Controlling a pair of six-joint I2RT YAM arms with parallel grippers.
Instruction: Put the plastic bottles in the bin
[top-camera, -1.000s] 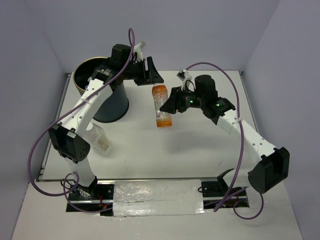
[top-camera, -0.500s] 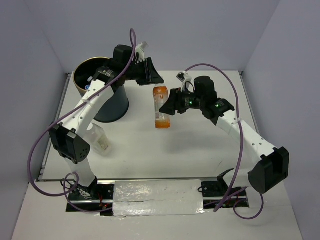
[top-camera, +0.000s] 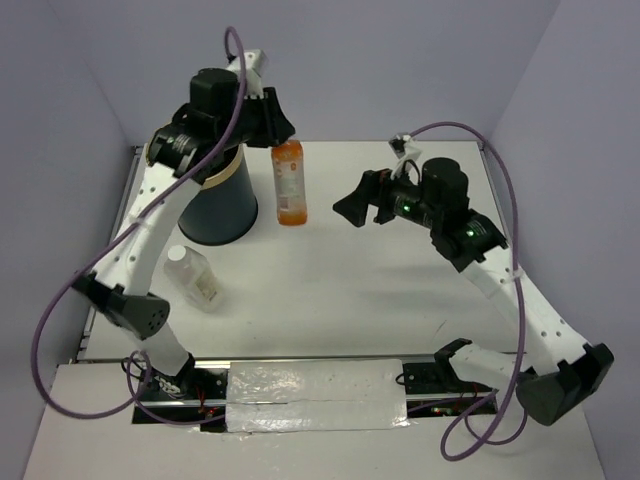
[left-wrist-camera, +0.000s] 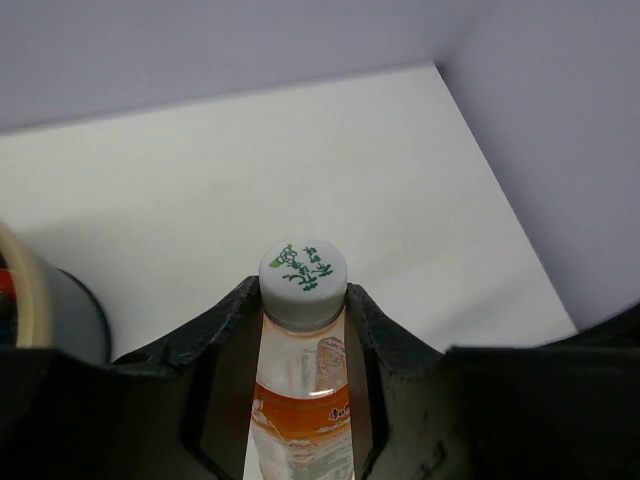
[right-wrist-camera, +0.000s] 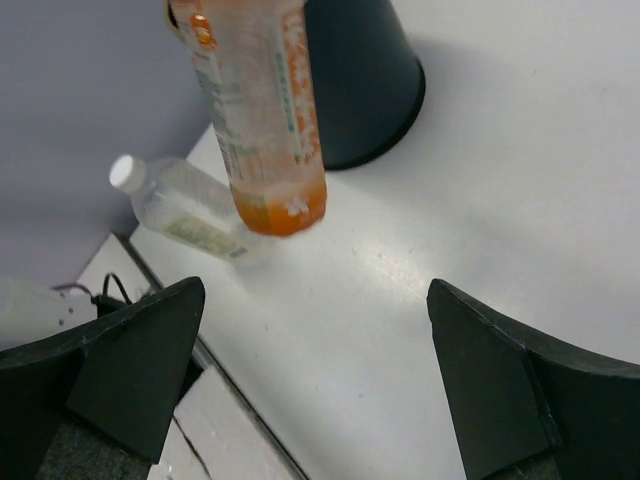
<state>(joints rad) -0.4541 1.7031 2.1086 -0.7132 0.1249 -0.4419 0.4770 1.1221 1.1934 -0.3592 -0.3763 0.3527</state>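
The bin's opening (top-camera: 224, 161) (left-wrist-camera: 6, 308) is left of my left gripper in the top view, so next I need to carry the bottle that way from outside the bin's rim and release it inside.
The orange-tinted bottle (top-camera: 290, 184) hangs upright in the air just right of the bin (top-camera: 222, 206). My left gripper (top-camera: 279, 137) is shut on its neck, right under the white cap (left-wrist-camera: 303, 280). In the left wrist view both fingers (left-wrist-camera: 232, 330) press against the bottle (left-wrist-camera: 300, 400). My right gripper (top-camera: 352, 208) stands wide open to the right of the bottle and apart from it, with nothing between its fingers (right-wrist-camera: 315, 292). The right wrist view shows the bottle's orange base (right-wrist-camera: 268, 120) in front of the dark bin (right-wrist-camera: 360, 80). A clear white-capped bottle (top-camera: 193, 278) lies on the table near the bin.
The left arm crosses over the bin's tan rim (left-wrist-camera: 27, 300) and hides most of its mouth. A silver taped strip (top-camera: 315, 392) runs along the table's front edge between the arm bases. Grey walls close in the back and both sides.
The right gripper has opened, let go of the orange bottle and drawn back to the right. The left gripper has shut on the bottle's neck and carried it up and left, towards the bin.
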